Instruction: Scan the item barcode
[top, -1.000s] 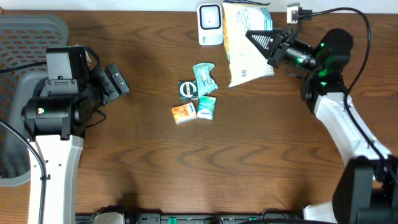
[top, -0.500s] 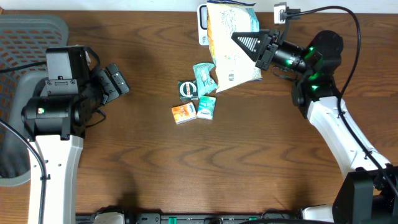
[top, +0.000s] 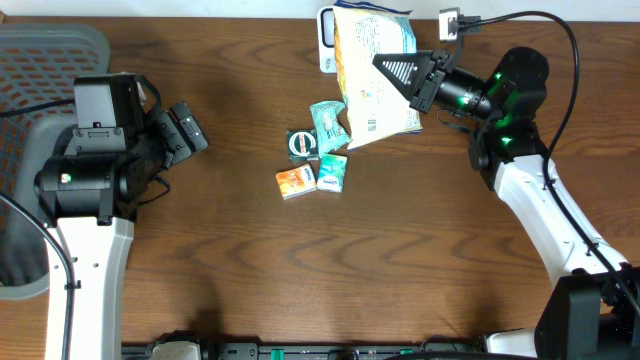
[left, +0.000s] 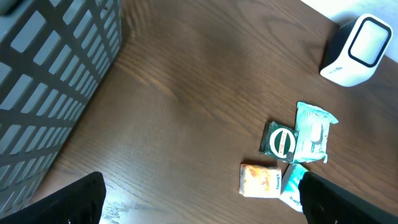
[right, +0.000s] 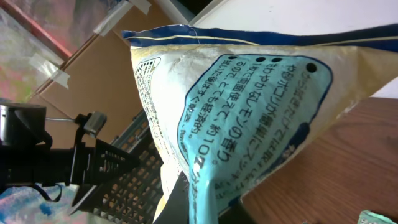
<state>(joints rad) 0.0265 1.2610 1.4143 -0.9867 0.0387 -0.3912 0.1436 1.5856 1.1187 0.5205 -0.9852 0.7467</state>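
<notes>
My right gripper swings to its right in the overhead view next, tilts down, lowers and releases the bag (top: 372, 75), since clear tabletop lies below there.
The item is a pale yellow and light blue pack of cleaning wipes (top: 372, 75) with printed text, held up off the table at the back. My right gripper (top: 398, 70) is shut on its right side. The pack of wipes hangs over a white scanner (top: 326, 45) and hides most of it. In the right wrist view the pack of wipes (right: 249, 106) fills the frame, pinched at the bottom by the right gripper (right: 199, 202). My left gripper (top: 186, 128) stands open and empty at the left, apart from everything. The left wrist view shows the scanner (left: 357, 50) standing at the top right.
Small packs lie mid-table: a green packet (top: 328, 125), a dark round-labelled pack (top: 301, 144), an orange pack (top: 295, 182) and a teal pack (top: 332, 172). A grey mesh basket (top: 40, 60) stands at the far left, beside the left arm.
My right gripper carried the pack of wipes leftwards until it covered the scanner, then stayed almost still. The left arm has not moved.
</notes>
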